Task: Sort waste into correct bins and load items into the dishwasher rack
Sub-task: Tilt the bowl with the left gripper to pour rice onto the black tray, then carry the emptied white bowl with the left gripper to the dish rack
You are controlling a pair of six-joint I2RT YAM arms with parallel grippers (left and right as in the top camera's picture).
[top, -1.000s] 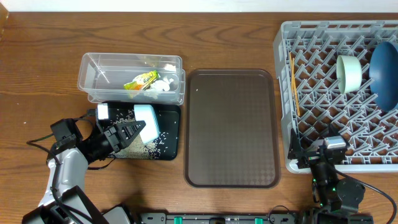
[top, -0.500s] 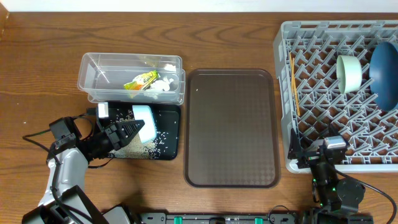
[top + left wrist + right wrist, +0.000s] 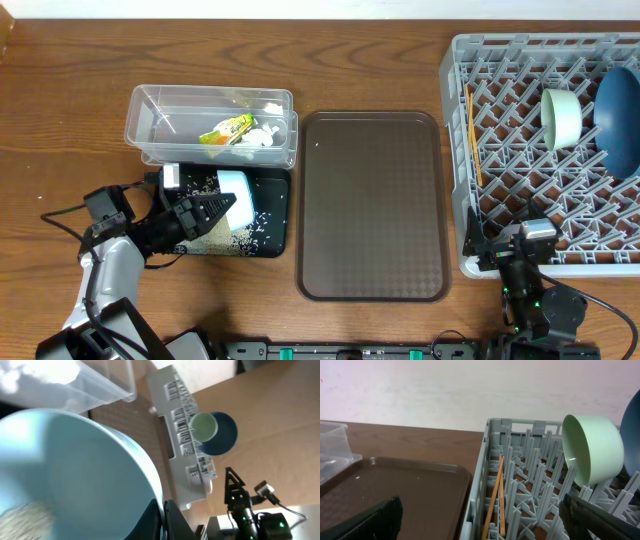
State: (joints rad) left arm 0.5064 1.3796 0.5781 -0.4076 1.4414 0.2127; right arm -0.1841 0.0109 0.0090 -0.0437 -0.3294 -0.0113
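My left gripper should next lift the bowl and move it across to the right in the overhead view. Then it should release the bowl at the empty rack wires by the chopsticks.
My left gripper [image 3: 222, 205] is shut on the rim of the light blue bowl [image 3: 237, 187], holding it tilted over the black tray [image 3: 272, 236], where rice scraps [image 3: 213, 236] lie. In the left wrist view the bowl [image 3: 75, 475] fills the lower left of the frame, with my fingers [image 3: 162, 506] pinching its edge. The clear tub [image 3: 150, 110] holds the yellow-green wrapper [image 3: 227, 129] and the tissue wad [image 3: 262, 136]. The grey rack [image 3: 455, 150] holds the mint-green bowl [image 3: 562, 116], the blue dish [image 3: 620, 120] and the chopsticks [image 3: 473, 135]. My right gripper [image 3: 480, 505] is open and empty at the rack's front left corner. The pink cup is out of view.
The brown serving tray [image 3: 372, 205] lies between the black tray and the rack, with nothing on it. The right wrist view shows its corner [image 3: 395, 485], the chopsticks [image 3: 495, 495] and the mint-green bowl [image 3: 595, 447]. Bare wooden table lies around.
My left arm has shifted slightly up and right with the bowl still pinched. The right arm has not moved.
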